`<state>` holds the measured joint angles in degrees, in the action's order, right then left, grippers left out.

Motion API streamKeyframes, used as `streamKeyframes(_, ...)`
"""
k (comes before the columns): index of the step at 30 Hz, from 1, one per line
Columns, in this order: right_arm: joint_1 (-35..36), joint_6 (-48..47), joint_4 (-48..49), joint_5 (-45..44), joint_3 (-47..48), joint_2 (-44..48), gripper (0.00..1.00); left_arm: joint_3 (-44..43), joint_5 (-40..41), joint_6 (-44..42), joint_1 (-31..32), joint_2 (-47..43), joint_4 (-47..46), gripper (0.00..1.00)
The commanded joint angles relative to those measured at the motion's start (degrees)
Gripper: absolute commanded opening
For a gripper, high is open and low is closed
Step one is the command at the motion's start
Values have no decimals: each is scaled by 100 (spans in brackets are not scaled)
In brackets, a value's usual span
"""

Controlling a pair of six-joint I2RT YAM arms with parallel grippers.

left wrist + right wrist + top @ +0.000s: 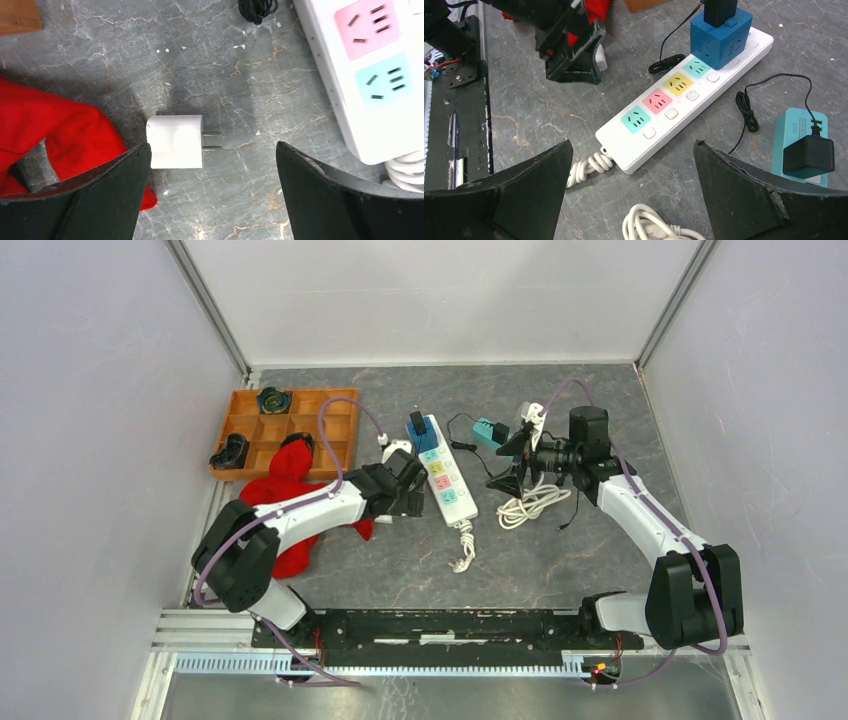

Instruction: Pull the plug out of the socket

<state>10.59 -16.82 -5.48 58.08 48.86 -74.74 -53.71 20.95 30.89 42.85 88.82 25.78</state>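
My left gripper isn't on the sides of the black plug (720, 10) yet, and the plug is still in the blue cube adapter. It needs to go up and outward first to get there.
A white power strip (447, 478) lies in the middle of the table, with pink and teal sockets showing in the left wrist view (372, 75) and in the right wrist view (674, 107). A small white plug (176, 141) lies loose on the table, its prongs pointing at the strip; it also shows from above (397, 449). My left gripper (212, 146) is open, its left fingertip just beside the plug, gripping nothing. A blue cube adapter (720, 37) with a black plug (720, 10) sits in the strip's far end. My right gripper (632, 142) is open and empty, right of the strip.
An orange divided tray (285, 430) stands at the back left and a red cloth (290, 490) lies under my left arm. A coiled white cable (530, 505) lies below my right gripper. A teal box (804, 150) carrying a black adapter sits right of the strip.
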Motion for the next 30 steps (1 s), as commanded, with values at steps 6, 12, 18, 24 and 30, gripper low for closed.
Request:
streamKeyframes(6, -34, -285, -35, 219, 63, 99, 98, -208, -554, -495, -96, -1398, -606, 100)
streamKeyframes(12, -52, -331, -42, 221, 47, 153, 98, -543, -1736, -259, -950, -1279, -1413, 100)
streamKeyframes(18, -60, -331, -36, 227, 45, 152, 98, -1559, -2320, 173, -1484, -195, -1557, 100)
streamKeyframes(24, -71, -340, -47, 230, 45, 178, 98, -2830, -1515, 592, -1516, 934, -856, 97)
streamKeyframes(30, -67, -348, -61, 238, 45, 127, 98, -3575, -1027, 831, -1508, 1603, -294, 80)
